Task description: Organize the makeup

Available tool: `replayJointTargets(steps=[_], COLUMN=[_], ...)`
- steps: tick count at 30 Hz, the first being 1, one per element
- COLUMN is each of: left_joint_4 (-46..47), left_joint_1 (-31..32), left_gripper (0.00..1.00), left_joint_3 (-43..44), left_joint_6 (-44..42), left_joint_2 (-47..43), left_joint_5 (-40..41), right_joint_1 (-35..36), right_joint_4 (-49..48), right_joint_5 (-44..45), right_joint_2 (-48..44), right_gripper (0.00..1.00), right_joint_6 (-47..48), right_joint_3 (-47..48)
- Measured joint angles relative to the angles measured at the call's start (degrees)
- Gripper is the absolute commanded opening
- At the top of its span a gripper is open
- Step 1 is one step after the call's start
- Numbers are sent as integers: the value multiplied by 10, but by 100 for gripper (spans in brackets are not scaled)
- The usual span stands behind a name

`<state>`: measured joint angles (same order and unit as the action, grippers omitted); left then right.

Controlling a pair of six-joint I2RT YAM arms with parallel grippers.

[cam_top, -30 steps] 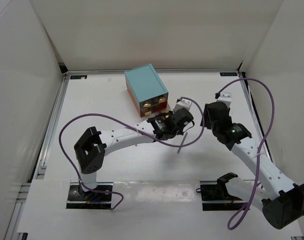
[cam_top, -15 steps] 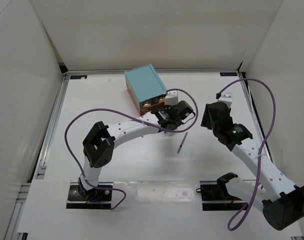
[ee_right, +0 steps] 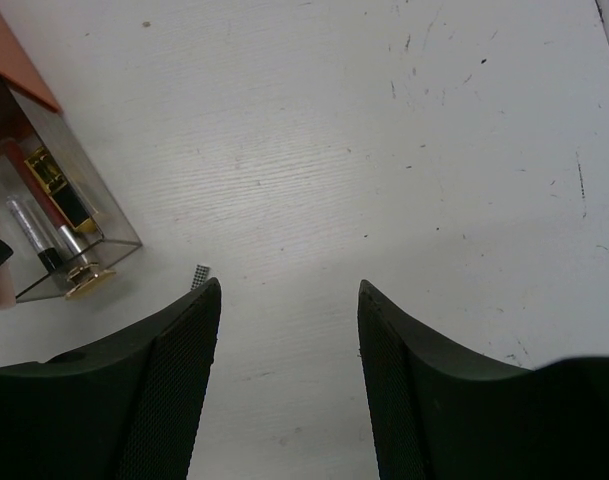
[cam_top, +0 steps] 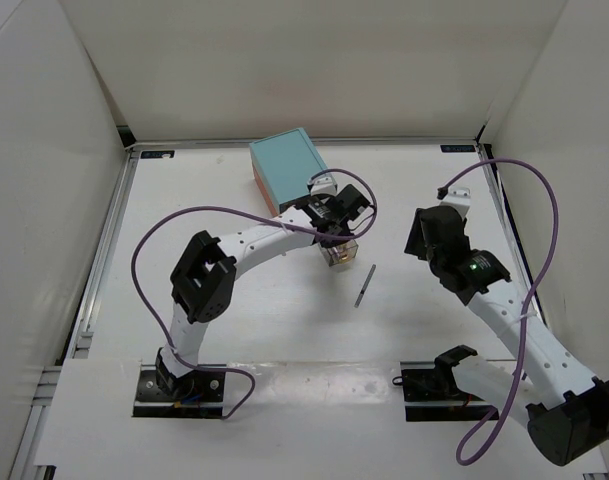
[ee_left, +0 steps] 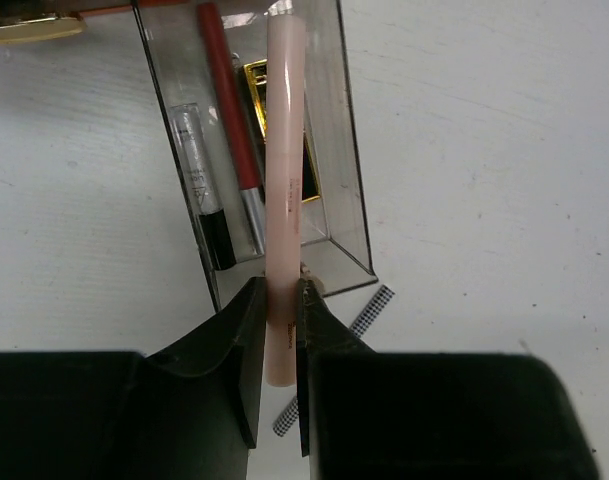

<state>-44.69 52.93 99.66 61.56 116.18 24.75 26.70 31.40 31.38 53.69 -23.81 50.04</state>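
Note:
The pale pink stick in my left gripper already points along the drawer's length, so I need to lower it next toward the drawer's bottom beside the red pencil and let go.
My left gripper (ee_left: 281,295) is shut on a pale pink stick (ee_left: 284,150), which points out over a clear pulled-out drawer (ee_left: 349,200). In the drawer lie a red pencil (ee_left: 229,110), a clear tube with a black cap (ee_left: 199,180) and a gold lipstick (ee_left: 256,75). A slim checkered stick (cam_top: 363,285) lies on the table just right of the drawer (cam_top: 341,255). Further right, my right gripper (ee_right: 289,290) hangs open above bare table with nothing between its fingers.
The teal drawer box (cam_top: 289,168) stands at the back, behind the left gripper (cam_top: 334,222). Purple cables loop over both arms. White walls close in the table on the left, the back and the right.
The left arm has swung back toward the teal box with the pink stick and now stands over the clear drawer. The checkered stick and the right arm have stayed put.

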Motion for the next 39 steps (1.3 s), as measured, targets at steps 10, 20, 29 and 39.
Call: replayJointTargets(steps=[10,20,29,39], left_joint_4=[-7,0,24,52], left_joint_1=[-11,-41,-33,9], left_gripper=[14,81,95,98], left_joint_3=[4,17,28,-99], left_joint_6=[4,-2,-44,-105], left_joint_2=[14,45,45,-117], left_joint_5=[-43,-52,-52,21], right_joint_1=[0,0,0,17], right_joint_4=[9,17,33,-21], right_joint_5=[6,15,-21,-142], right_joint_2=[-3,-3,7,47], right_gripper=[61,62,63,55], right_joint_6=[-2,-3,-17,-66], right_joint_3=[0,0,-1,-82])
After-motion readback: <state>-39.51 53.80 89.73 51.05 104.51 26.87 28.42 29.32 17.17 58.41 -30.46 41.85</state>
